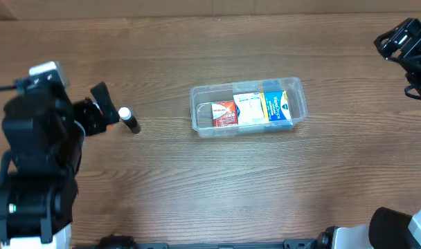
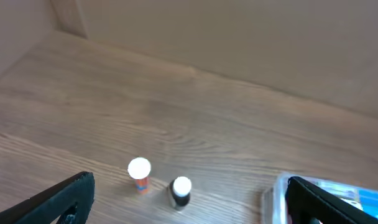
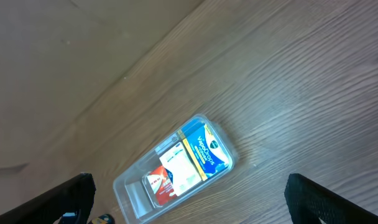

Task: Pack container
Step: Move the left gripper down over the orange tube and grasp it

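I'll tip my left gripper down and lower its fingers around the upright orange tube's white cap.
The clear plastic container (image 1: 201, 114) lies at the table's middle. It holds a red box (image 1: 225, 113), a white box (image 1: 249, 108) and a blue box (image 1: 278, 106) side by side; its left end is bare. My left gripper (image 1: 105, 108) is open and empty at the left, well away from the container. In the left wrist view (image 2: 190, 210) its fingers frame two small upright tubes, and the container's corner (image 2: 271, 194) shows at the lower right. My right gripper (image 1: 399, 39) is open and empty, high at the far right; in its wrist view (image 3: 189, 190) the container (image 3: 125, 188) lies far below.
A black tube with a white cap (image 1: 129, 120) stands just right of my left gripper. It shows in the left wrist view (image 2: 180, 193) beside an orange tube with a white cap (image 2: 139, 175). Bare wood lies all round the container.
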You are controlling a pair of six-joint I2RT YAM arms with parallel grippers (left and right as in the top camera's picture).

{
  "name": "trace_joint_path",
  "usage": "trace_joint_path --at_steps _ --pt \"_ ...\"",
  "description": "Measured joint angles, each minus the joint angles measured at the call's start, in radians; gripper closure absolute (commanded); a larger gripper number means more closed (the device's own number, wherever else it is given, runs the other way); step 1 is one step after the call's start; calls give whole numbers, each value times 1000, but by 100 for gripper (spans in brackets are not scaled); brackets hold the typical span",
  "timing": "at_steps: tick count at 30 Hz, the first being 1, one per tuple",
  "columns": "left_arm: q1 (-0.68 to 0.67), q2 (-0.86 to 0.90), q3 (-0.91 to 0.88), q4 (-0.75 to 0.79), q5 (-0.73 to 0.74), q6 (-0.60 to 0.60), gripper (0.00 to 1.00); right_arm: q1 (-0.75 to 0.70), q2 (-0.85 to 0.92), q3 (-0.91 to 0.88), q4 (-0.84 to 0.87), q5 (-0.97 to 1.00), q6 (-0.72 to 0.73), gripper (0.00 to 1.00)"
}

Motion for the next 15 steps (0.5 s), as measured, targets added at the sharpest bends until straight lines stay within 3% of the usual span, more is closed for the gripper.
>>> trace_joint_path --at_steps 7,15 --pt "103 171 28 -171 -47 -129 0 0 0 0 0 0 0 0" --pt "178 469 28 -174 -21 -130 4 0 0 0 0 0 0 0"
